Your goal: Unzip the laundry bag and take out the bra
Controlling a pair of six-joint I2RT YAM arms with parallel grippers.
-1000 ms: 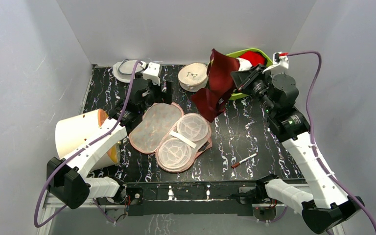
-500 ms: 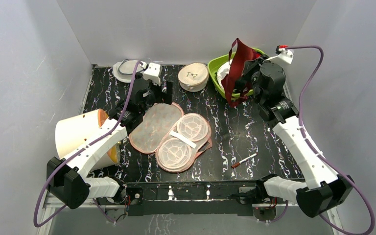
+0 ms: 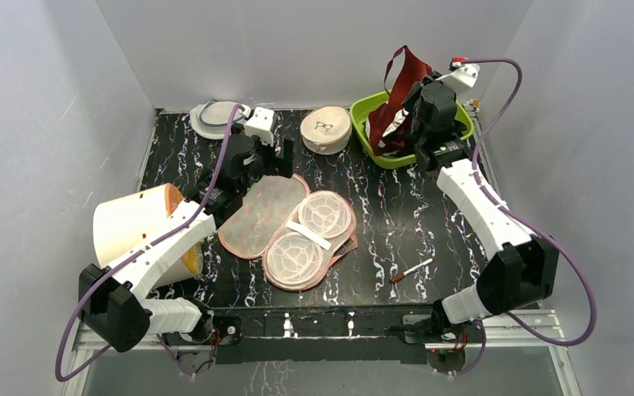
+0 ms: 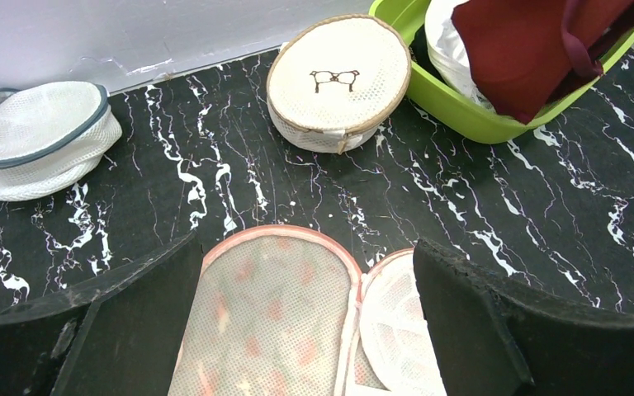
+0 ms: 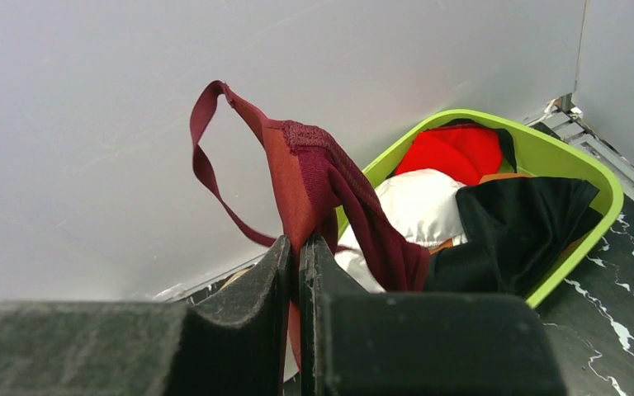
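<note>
The maroon bra (image 5: 314,177) in my right gripper needs to go down next onto the black clothes below and be released inside the green basket's rim.
The laundry bag (image 3: 289,221) lies unzipped and spread flat mid-table, its pale mesh lining up; its far lobes show in the left wrist view (image 4: 264,313). My left gripper (image 3: 274,158) is open and empty, just above the bag's far end. My right gripper (image 3: 411,103) is shut on the maroon bra (image 3: 396,95) and holds it over the green basket (image 3: 361,132) at the back right. In the right wrist view the bra (image 5: 314,177) is pinched between the pads, a strap looping up. Its lower part hangs into the basket.
The green basket (image 5: 582,247) holds red (image 5: 458,153), white (image 5: 417,206) and black (image 5: 520,223) clothes. A round cream case with a black mark (image 3: 325,129) and a white-grey mesh pouch (image 3: 215,118) sit at the back. A cream cylinder (image 3: 136,231) is on the left; a pen (image 3: 411,270) lies front right.
My right gripper has carried the bra from beside the cream case rightward and back, to over the green basket. The left arm has stayed put.
</note>
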